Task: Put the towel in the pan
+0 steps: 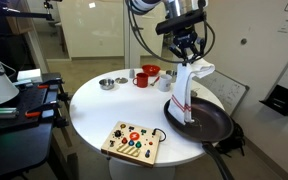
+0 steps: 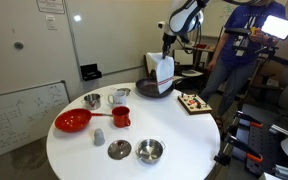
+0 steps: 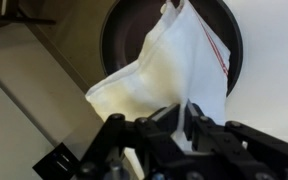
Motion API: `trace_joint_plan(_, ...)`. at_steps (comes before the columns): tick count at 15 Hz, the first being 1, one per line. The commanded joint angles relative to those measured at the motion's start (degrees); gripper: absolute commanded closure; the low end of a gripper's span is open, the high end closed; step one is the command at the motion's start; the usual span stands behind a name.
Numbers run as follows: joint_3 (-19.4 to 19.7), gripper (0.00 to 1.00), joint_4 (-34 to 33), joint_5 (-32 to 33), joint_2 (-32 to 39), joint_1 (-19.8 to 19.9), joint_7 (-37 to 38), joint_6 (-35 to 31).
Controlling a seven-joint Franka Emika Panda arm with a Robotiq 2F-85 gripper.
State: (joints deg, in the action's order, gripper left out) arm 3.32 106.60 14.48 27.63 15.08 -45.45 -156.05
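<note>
The towel's lower end touches the pan [image 1: 216, 125], but its top edge still hangs high, so my gripper will move down over the pan next and then open there.
A white towel [image 1: 187, 88] with a red stripe hangs from my gripper [image 1: 185, 57], its lower end touching down inside the dark pan [image 1: 216, 125] at the table's edge. In an exterior view the towel [image 2: 165, 70] hangs over the pan [image 2: 149, 90] at the far side of the round table. In the wrist view my gripper [image 3: 180, 117] is shut on the towel's top edge, and the towel [image 3: 169, 70] drapes down onto the pan [image 3: 119, 35] below.
On the white round table [image 1: 94, 105] stand a red bowl [image 2: 72, 121], red cup [image 2: 121, 116], metal bowls [image 2: 149, 151], a lid [image 2: 119, 150] and a wooden toy board [image 1: 132, 142]. A person [image 2: 239, 45] stands beyond the table.
</note>
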Motion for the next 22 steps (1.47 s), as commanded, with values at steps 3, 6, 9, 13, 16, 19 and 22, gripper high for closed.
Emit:
trace_joint_plan(3,-1.5,0.95,-4.8,-1.4,5.9,2.3,-3.2,1.6)
trace_joint_plan(6,-2.0,0.95,-6.4,-1.5,7.9,3.0,-3.8,2.3)
trace_joint_plan(9,-1.9,0.95,-7.6,-1.2,9.1,2.9,-3.5,2.9)
trace_joint_plan(13,-2.1,0.96,-8.8,-1.7,9.8,3.0,-3.3,5.0)
trace_joint_plan(16,-2.3,0.68,-9.5,-1.9,10.0,3.1,-3.3,6.5)
trace_joint_plan(19,-1.8,0.53,-9.9,-1.6,10.1,2.7,-2.7,6.8)
trace_joint_plan(22,-1.3,0.29,-10.4,-1.2,10.3,2.4,-2.2,6.3)
